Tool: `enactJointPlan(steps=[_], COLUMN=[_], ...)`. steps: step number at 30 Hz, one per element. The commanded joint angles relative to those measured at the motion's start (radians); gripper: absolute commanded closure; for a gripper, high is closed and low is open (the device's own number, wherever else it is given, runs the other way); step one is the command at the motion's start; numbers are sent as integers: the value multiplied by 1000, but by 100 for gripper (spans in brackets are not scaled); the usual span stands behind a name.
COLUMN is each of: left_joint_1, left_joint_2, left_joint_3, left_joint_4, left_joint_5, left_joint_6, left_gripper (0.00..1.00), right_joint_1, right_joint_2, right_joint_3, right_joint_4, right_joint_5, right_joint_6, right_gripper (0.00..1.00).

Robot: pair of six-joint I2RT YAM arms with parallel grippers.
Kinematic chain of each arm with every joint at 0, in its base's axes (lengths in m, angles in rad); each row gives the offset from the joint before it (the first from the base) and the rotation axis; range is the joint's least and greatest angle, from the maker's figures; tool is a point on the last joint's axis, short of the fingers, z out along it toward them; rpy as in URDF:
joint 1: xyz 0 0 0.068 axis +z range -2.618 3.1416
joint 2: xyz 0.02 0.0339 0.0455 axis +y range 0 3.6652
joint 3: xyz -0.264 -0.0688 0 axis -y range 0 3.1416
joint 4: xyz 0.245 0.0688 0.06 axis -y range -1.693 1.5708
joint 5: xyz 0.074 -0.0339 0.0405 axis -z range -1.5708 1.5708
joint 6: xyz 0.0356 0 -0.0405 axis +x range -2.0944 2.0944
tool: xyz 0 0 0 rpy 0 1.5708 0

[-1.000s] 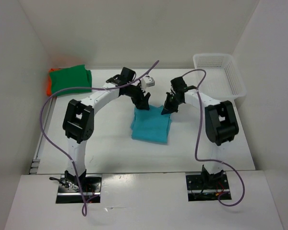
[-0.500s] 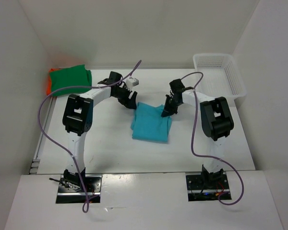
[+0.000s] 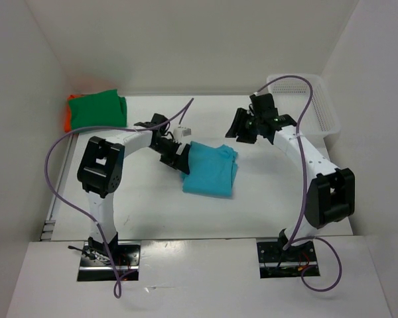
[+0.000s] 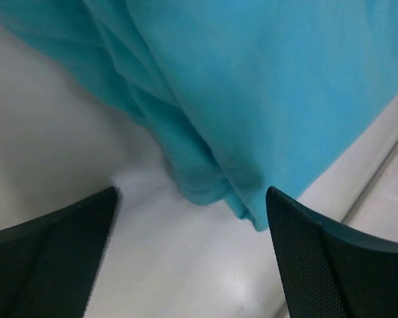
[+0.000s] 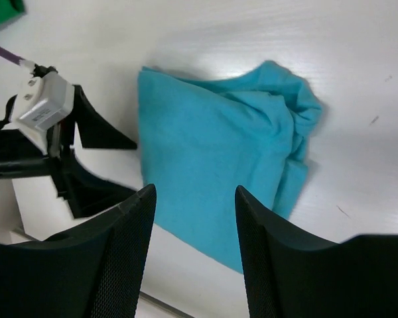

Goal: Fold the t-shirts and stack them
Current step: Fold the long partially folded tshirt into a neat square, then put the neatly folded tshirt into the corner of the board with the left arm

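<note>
Next, my left gripper slides toward the right in the top view, over the turquoise shirt's nearest edge (image 3: 190,170) (image 4: 209,175), and closes, as its open fingers have only a small corner of the shirt between them so far.
A folded turquoise t-shirt (image 3: 210,169) lies flat mid-table, its back right corner bunched. The dark green t-shirt (image 3: 97,109) sits folded on the orange one (image 3: 66,119) at the back left. My left gripper (image 3: 179,156) rests low at the turquoise shirt's left edge, open, with bare table between its fingers (image 4: 46,252); the shirt's corner (image 4: 252,86) hangs just ahead of them. My right gripper (image 3: 242,126) hovers above and behind the shirt's right corner, open and empty. In the right wrist view the shirt (image 5: 212,165) lies below the gripper (image 5: 196,225).
A white mesh basket (image 3: 318,99) stands at the back right corner. White walls close in the table on the left, back and right. Purple cables loop over both arms.
My right gripper opened, released the turquoise shirt's back right corner and rose away toward the back right. My left gripper slid down to the shirt's left edge and opened wider.
</note>
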Motion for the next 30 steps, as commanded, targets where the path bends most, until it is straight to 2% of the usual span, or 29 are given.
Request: enactJointPlan(steps=[1,3,9,13,14,15,16,18,19,21,25,30], left_joint_1=[-47,-56,-120,-133,-133,-124,-123,-111,-102,-91,-47,14], left_joint_2=[44,82,189,249,263,277,300,314,314,305,242,142], left_joint_3=[-36,0,43,21,21,38,47,82,93,102,141,222], left_joint_4=[2,11,-26,-10,-10,-21,-21,-32,-41,-53,-75,-75], left_joint_5=[-30,-64,-24,-85,-85,-85,-94,-84,-84,-84,-107,-257], left_joint_6=[-89,-111,-111,-111,-111,-111,-111,-102,-102,-91,-42,33], left_gripper=[0,0,0,3,7,32,46,63,80,100,100,100], right_joint_1=[-7,-7,-7,-27,-27,-37,-37,-46,-58,-70,-83,-92], right_joint_2=[-16,-30,-107,-147,-157,-157,-167,-177,-177,-200,-200,-190], right_joint_3=[-51,-60,-80,-46,-37,-25,-24,-14,-14,-14,-14,9], right_joint_4=[-58,-58,-81,-102,-111,-123,-124,-134,-134,-134,-144,-144], right_joint_5=[36,47,82,103,103,114,114,123,123,123,123,123], right_joint_6=[0,9,9,9,9,9,9,0,0,0,-9,-28], right_gripper=[43,43,43,43,43,43,43,43,43,44,44,44])
